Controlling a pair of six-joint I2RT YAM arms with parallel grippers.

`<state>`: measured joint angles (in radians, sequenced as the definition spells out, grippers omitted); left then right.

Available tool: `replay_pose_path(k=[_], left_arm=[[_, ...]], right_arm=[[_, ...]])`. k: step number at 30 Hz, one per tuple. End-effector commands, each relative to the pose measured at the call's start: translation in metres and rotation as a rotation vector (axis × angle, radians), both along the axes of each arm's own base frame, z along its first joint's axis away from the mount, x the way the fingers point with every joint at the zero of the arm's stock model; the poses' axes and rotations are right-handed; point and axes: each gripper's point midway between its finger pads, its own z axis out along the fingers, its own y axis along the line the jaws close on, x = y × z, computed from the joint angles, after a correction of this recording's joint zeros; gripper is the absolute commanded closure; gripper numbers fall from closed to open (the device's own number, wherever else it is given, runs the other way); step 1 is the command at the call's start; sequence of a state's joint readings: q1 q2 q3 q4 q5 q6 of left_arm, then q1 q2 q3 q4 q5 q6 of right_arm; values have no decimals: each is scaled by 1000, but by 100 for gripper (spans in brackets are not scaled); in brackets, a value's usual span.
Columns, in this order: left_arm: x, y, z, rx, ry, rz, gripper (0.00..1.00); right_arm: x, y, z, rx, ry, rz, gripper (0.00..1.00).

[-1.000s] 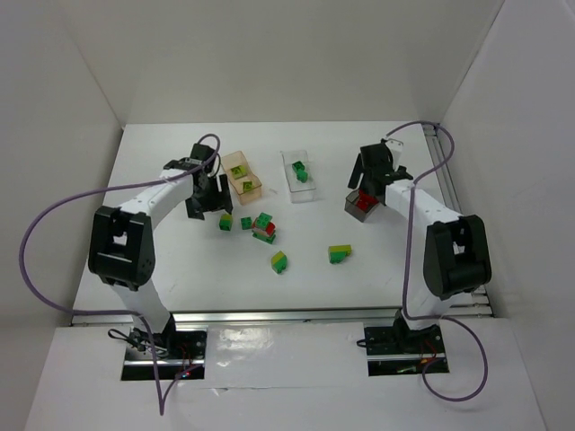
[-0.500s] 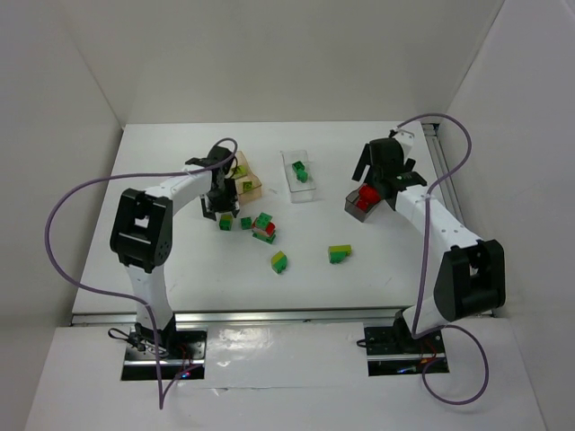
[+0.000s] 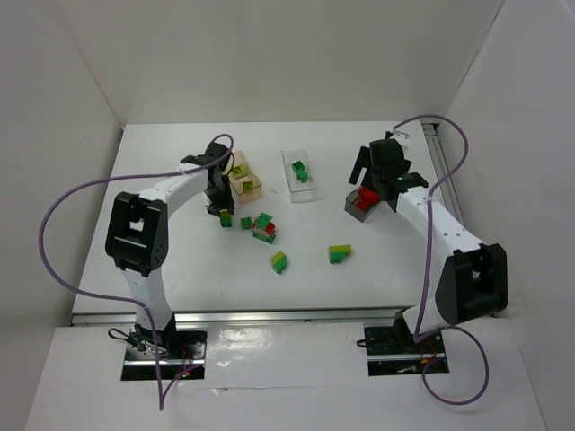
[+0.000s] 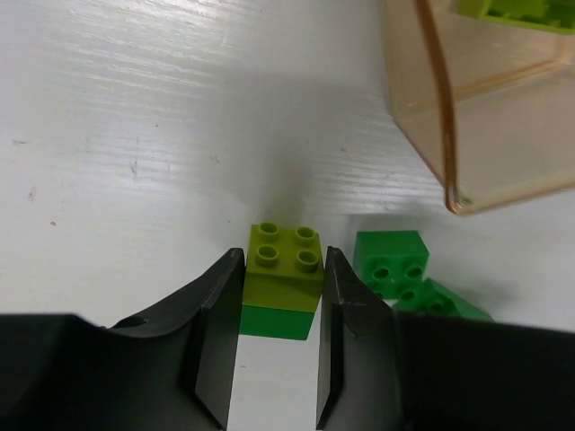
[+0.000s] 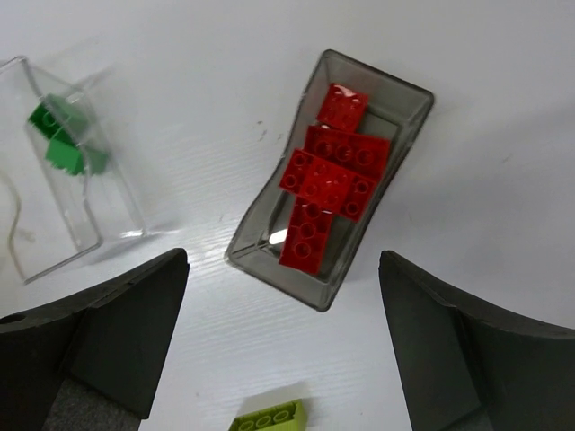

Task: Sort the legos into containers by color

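I should lift my left gripper, carry its yellow-green brick outward over the middle of that bin (image 3: 242, 178) and let go of it, because the orange-tan bin holds yellow-green bricks.
My left gripper (image 4: 284, 269) is shut on a yellow-green brick stacked on a green one (image 4: 284, 256), which rests on the table; both fingers press its sides. From above, this gripper (image 3: 222, 208) is just in front of the orange-tan bin (image 3: 252, 189), which holds yellow-green bricks. My right gripper (image 5: 283, 296) hangs open above the smoky grey bin (image 5: 269, 267), which holds several red bricks (image 5: 328, 175). The clear bin (image 3: 301, 193) holds green bricks (image 3: 299, 171).
Loose legos lie mid-table: a green brick (image 3: 245, 222), a green and red stack (image 3: 264, 226), and two yellow-green and green stacks (image 3: 279, 261) (image 3: 340, 254). Green bricks (image 4: 388, 262) sit just right of my left fingers. The orange-tan bin's corner (image 4: 458, 193) is close.
My left gripper has swung in from the left over the yellow-green stack and closed its jaws on it. The right arm shifted a little at first, then stayed open over the grey bin.
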<state>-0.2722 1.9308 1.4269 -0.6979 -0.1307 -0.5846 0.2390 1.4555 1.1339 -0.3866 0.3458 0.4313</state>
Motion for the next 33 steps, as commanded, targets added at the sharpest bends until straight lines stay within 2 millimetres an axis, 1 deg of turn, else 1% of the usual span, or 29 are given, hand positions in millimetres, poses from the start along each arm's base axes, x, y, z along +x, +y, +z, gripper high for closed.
replay_pose_path(k=[1,2,3,4,5,6,7,8,9,10,11,12,13,14,15,16,17,18,19,20,21,23,26,27,28,29,31,32,33], left_arm=[[11,1,77,-134,-158,16,100],[14,5,93,-171,-191,28,100],[15,5,106,-204,-223,11,100],[13,-4,122,-281,-245,-26,100],[12,-6,145,-321,-306,-60,100],[14,-6,160,-365,-346,-70,100],[14,-19,178,-450,-391,-131,100],[12,-26,187,-496,-415,-167,100],[8,-28,197,-539,-439,-174,100],[7,-31,203,-583,-454,-189,100],[6,-46,218,-679,-491,-243,100],[3,-52,212,-720,-476,-251,100],[3,-52,216,-755,-488,-245,100],[5,-57,228,-801,-536,-252,100],[3,-62,228,-813,-539,-258,100],[0,-68,223,-809,-526,-263,100],[0,-67,226,-806,-534,-248,100],[-1,-71,225,-801,-532,-253,100],[-3,-74,225,-803,-529,-261,100],[-1,-73,224,-795,-533,-253,100],[-1,-73,224,-795,-533,-253,100],[0,-75,227,-789,-542,-257,100],[2,-77,223,-778,-536,-250,100],[2,-77,223,-778,-536,-250,100],[4,-75,222,-767,-541,-240,100],[5,-74,224,-760,-544,-234,100],[6,-73,223,-752,-547,-227,100],[4,-77,223,-755,-544,-235,100],[6,-75,222,-746,-548,-227,100]], right_arm=[[-5,31,40,65,-96,159,7],[-6,54,48,117,-120,264,7],[-10,67,51,140,-131,332,7],[-15,84,57,152,-147,417,7],[-21,106,63,203,-158,525,7],[-23,119,75,222,-185,583,7],[-30,136,81,245,-189,642,7],[-32,148,92,259,-227,698,7],[-38,163,102,292,-249,768,7],[-45,182,104,321,-253,819,2],[-47,194,104,347,-256,848,0],[-47,206,107,365,-275,875,0],[-52,225,116,373,-287,920,0],[-49,238,105,375,-253,939,0],[-44,246,105,366,-256,918,0],[-43,264,103,363,-246,940,0],[-40,272,103,355,-248,937,0],[-36,279,110,349,-261,934,0],[-37,287,111,356,-257,953,0],[-38,305,103,363,-240,988,0],[-38,305,103,363,-240,988,0],[-38,320,101,366,-234,1011,0],[-34,329,99,387,-223,997,0],[-35,335,94,396,-214,1001,0],[-33,335,99,403,-222,986,0],[-31,338,95,421,-210,974,3],[-31,341,97,424,-224,961,6],[-30,339,93,430,-213,943,8],[-30,340,95,440,-218,939,10]])
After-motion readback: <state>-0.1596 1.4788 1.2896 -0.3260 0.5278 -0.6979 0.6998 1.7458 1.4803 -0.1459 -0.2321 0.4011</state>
